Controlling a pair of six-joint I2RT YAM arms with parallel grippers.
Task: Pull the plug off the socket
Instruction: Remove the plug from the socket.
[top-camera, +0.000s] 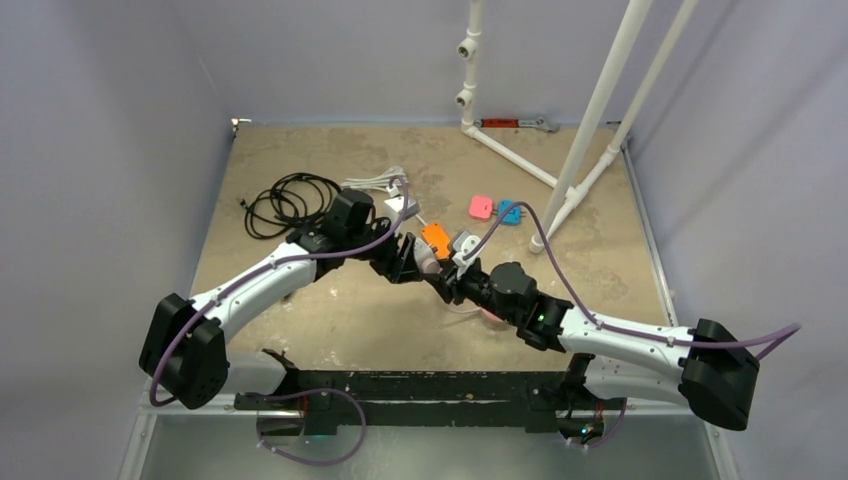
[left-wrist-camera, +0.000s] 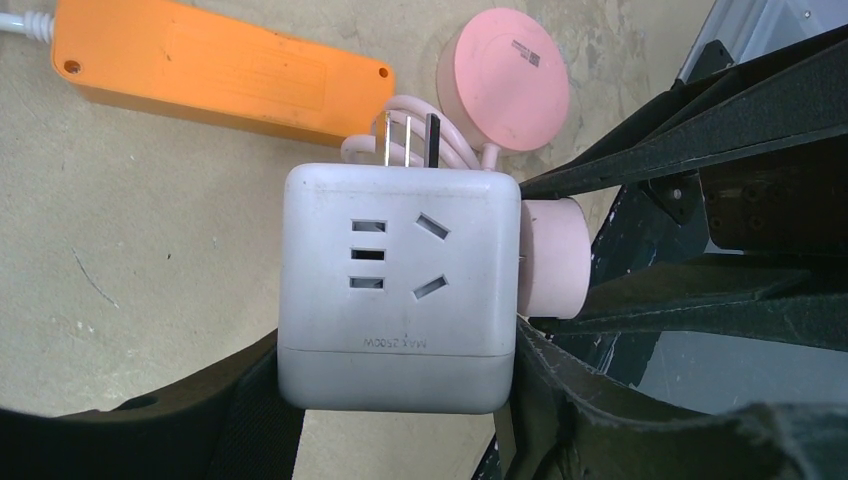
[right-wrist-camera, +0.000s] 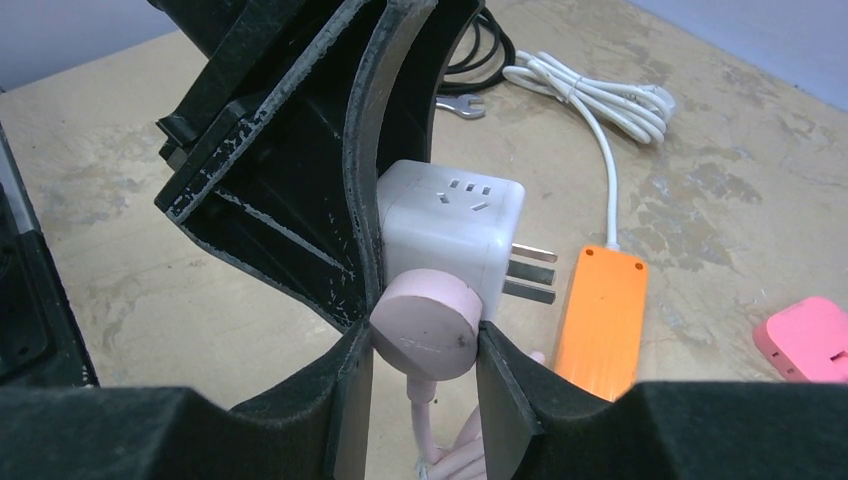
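Next, my right gripper pulls its plug off the cube adapter, goes outward, down to the clear tabletop between power strip and pink box (top-camera: 451, 214) (right-wrist-camera: 692, 272), and releases.
The socket, an orange power strip (left-wrist-camera: 220, 70), lies flat on the table with nothing plugged into it; it also shows in the top view (top-camera: 435, 238) and the right wrist view (right-wrist-camera: 600, 315). My left gripper (left-wrist-camera: 400, 400) is shut on a white cube adapter (left-wrist-camera: 400, 280), held above the table, its bare prongs (right-wrist-camera: 530, 270) pointing at the strip and apart from it. A round pink plug (right-wrist-camera: 425, 325) sits in the cube's side. My right gripper (right-wrist-camera: 425, 340) is shut on the pink plug, one finger on each side. The plug's pink cable hangs down.
A pink round disc (left-wrist-camera: 510, 80) on the pink cable lies beside the strip. A black cable coil (top-camera: 285, 200) and the strip's bundled white cable (top-camera: 375, 183) lie at the back left. A pink box (top-camera: 481, 207), a blue box (top-camera: 510, 212) and white pipes (top-camera: 590, 130) stand at the back right.
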